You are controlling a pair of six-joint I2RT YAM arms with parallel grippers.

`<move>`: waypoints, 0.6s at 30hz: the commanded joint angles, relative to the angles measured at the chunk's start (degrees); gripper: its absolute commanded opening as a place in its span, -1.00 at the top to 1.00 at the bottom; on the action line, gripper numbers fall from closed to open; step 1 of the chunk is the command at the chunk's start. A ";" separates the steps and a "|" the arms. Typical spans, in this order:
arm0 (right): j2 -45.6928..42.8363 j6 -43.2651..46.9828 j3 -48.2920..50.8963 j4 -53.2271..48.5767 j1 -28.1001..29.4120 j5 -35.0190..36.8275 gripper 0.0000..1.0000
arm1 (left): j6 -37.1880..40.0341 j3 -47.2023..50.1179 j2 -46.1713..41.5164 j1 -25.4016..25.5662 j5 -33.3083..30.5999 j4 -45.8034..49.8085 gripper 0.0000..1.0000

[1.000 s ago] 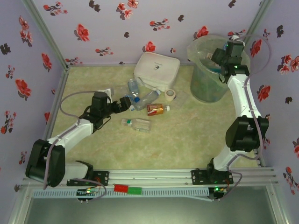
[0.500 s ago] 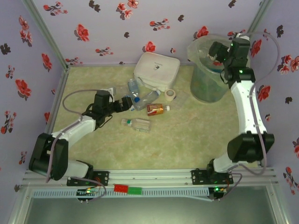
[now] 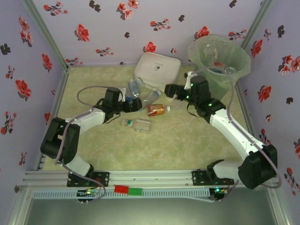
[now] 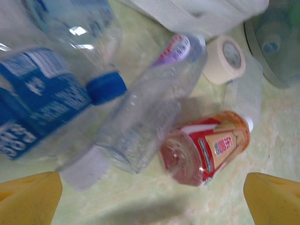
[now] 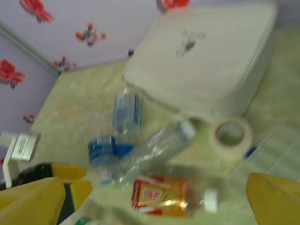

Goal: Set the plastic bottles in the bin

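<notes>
The body of the lone clear bottle (image 3: 141, 125) comes next for my left gripper, which moves back and down onto it. The bottle lies below and back from the gripper, clear of the group.
Several plastic bottles lie grouped mid-table: an amber one with a red label (image 3: 157, 109) (image 4: 206, 147) (image 5: 173, 197), a clear one (image 3: 149, 98) (image 4: 150, 108) (image 5: 154, 150), a blue-labelled one (image 3: 133, 86) (image 4: 42, 103) (image 5: 124, 110), and a clear one (image 3: 137, 124) lying apart, nearer the arms. My left gripper (image 3: 136, 104) (image 4: 150, 201) stands open right at the group's left side, holding nothing. My right gripper (image 3: 168, 89) (image 5: 154, 206) hangs open just right of the group, its yellow fingers (image 5: 276, 199) empty. The bin (image 3: 219, 61) stands at the back right.
A white rounded box (image 3: 157, 70) (image 5: 206, 61) lies behind the bottles. A tape roll (image 4: 225, 58) (image 5: 229, 136) sits between the bottles and the bin. Flowered walls close in the table at the back and on both sides.
My right arm has swung from above the bin down and left to the bottle group. My left gripper has slid right, closer to the bottles.
</notes>
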State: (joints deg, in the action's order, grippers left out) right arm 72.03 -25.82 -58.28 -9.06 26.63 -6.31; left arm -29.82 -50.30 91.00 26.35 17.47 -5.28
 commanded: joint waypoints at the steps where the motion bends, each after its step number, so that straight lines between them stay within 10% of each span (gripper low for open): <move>1: 0.06 -5.18 4.22 9.08 2.86 0.64 -0.99 | 3.30 -1.91 1.25 1.55 1.95 3.84 -1.00; 18: 6.35 -8.92 5.93 12.48 4.04 -2.44 -0.99 | 5.80 0.79 -3.09 11.12 -4.01 23.39 -1.00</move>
State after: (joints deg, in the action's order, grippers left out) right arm 76.99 -32.88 -52.31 0.82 30.44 -7.14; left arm -25.30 -50.48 90.37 35.64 15.46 11.86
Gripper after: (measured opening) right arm 0.995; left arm 0.998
